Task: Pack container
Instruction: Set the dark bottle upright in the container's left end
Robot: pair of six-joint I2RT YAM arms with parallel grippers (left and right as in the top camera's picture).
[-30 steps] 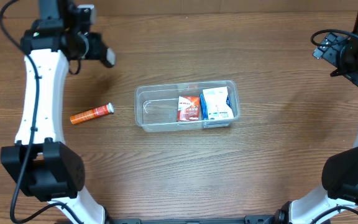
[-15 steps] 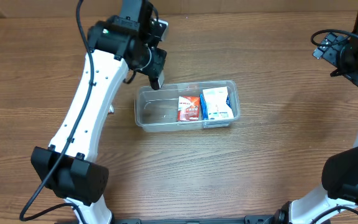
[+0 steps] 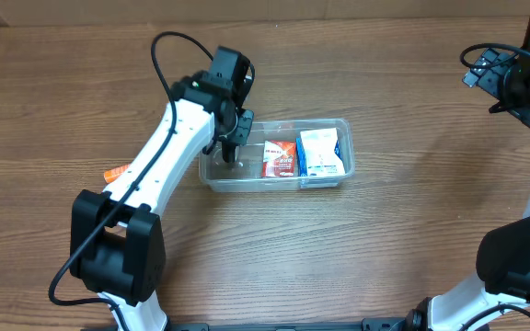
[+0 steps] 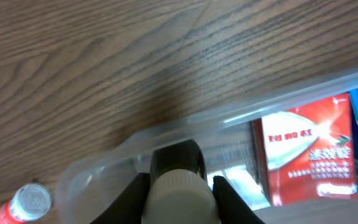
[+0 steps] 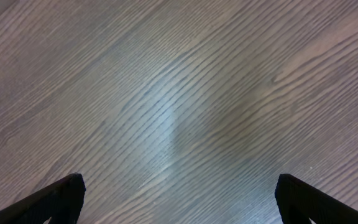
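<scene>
I will next lower the dark bottle with my left gripper into the container's empty end below and let go of it. That end of the container has room beside the red box point(image 3: 280, 159).
The clear plastic container point(image 3: 217, 181) sits mid-table and holds a red box point(image 3: 280, 159) and a blue-and-white box point(image 3: 322, 152) in its right half. My left gripper point(image 3: 229, 150) is shut on a dark bottle with a white cap point(image 4: 178, 180) and holds it over the container's left end point(image 4: 98, 171). The red box point(image 4: 303, 149) shows to the right in the left wrist view. My right gripper point(image 5: 176, 199) is open and empty above bare wood, far right of the table point(image 3: 513, 87).
An orange tube with a white cap lies on the table left of the container, mostly hidden under my left arm point(image 3: 114, 173); its cap end shows in the left wrist view point(image 4: 27, 202).
My left arm has swung from the far left over to the container and lowered the bottle to its left end. The right arm has not moved.
</scene>
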